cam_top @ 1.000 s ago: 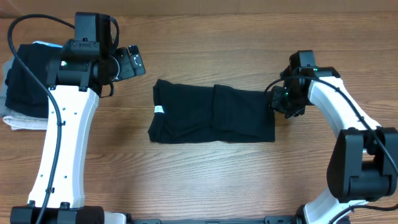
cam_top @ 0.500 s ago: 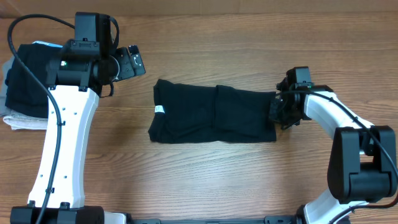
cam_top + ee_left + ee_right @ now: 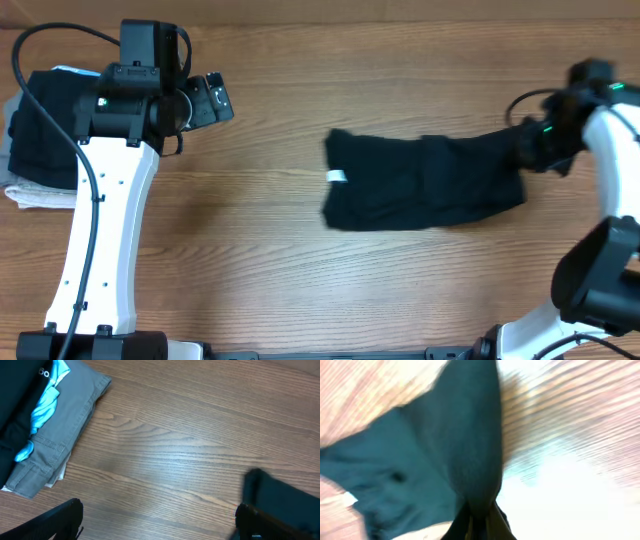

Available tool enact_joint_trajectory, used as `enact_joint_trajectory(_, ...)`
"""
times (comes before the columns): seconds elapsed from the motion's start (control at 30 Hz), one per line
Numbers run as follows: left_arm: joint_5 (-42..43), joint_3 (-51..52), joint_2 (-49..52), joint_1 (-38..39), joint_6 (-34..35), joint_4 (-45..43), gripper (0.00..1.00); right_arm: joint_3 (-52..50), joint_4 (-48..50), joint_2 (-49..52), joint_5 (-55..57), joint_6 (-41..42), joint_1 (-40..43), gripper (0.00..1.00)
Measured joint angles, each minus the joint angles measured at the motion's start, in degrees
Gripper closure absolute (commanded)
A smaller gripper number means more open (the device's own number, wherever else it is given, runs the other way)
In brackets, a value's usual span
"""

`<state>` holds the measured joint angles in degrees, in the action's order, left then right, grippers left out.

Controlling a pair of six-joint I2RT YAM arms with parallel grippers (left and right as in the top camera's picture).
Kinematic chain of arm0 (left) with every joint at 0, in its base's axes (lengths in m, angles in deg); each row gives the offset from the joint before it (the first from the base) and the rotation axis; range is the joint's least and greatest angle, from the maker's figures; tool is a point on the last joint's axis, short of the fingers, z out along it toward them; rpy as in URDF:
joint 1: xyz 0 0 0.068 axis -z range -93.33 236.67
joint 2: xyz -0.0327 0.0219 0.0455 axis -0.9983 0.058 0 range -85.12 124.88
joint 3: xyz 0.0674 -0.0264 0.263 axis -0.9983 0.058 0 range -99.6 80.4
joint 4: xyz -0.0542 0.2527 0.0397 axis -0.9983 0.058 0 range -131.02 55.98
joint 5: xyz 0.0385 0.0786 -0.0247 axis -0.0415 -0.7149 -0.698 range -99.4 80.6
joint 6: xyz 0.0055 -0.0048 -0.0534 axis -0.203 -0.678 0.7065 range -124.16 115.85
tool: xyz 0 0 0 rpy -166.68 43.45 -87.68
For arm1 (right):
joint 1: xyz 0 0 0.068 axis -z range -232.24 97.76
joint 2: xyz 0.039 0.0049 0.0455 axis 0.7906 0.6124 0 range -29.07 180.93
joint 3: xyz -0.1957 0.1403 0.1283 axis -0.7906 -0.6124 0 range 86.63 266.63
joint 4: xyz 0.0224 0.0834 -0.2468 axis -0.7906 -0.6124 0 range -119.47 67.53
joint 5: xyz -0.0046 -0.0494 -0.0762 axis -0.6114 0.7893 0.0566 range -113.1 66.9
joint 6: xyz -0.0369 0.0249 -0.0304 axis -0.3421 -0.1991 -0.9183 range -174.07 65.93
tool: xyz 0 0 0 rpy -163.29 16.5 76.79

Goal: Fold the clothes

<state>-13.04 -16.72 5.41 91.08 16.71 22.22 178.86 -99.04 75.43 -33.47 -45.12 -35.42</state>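
I will carry the garment's held end in my right gripper toward the left in the overhead view, onto the garment's other end with the white tag, because the garment still lies at full length.
A black folded garment [image 3: 420, 182] with a small white tag lies on the wooden table right of centre. My right gripper [image 3: 527, 150] is shut on its right end, which is stretched up toward the gripper; the right wrist view shows the dark cloth [image 3: 465, 450] pinched between the fingers [image 3: 479, 522]. My left gripper [image 3: 212, 100] hangs open and empty over bare wood at the upper left; in the left wrist view its fingers [image 3: 157, 520] frame the table, and the garment's edge [image 3: 285, 500] shows at the right.
A stack of folded clothes [image 3: 40, 130], black on top and grey beneath, sits at the table's left edge. It also shows in the left wrist view [image 3: 45, 425] with a light blue piece.
My right gripper has pulled the black garment about 80 pixels to the right across the table, lifting its right end. The left arm has not moved.
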Motion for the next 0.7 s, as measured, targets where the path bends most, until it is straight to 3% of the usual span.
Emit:
enact_joint_trajectory(0.27, 0.0, 0.0, 0.0, 0.0, 0.0, 0.0, 0.0, 10.8, -8.2, -0.2, -3.2, 0.0, -5.0, 0.96)
enact_joint_trajectory(0.57, 0.0, 0.0, 0.0, 0.0, 0.0, 0.0, 0.0, 8.3, -4.4, -0.2, -3.7, 0.1, -22.2, 0.93)
enact_joint_trajectory(0.7, 0.0, 0.0, 0.0, 0.0, 0.0, 0.0, 0.0, 4.0, -0.3, -0.2, -3.4, 0.0, -28.6, 0.84)
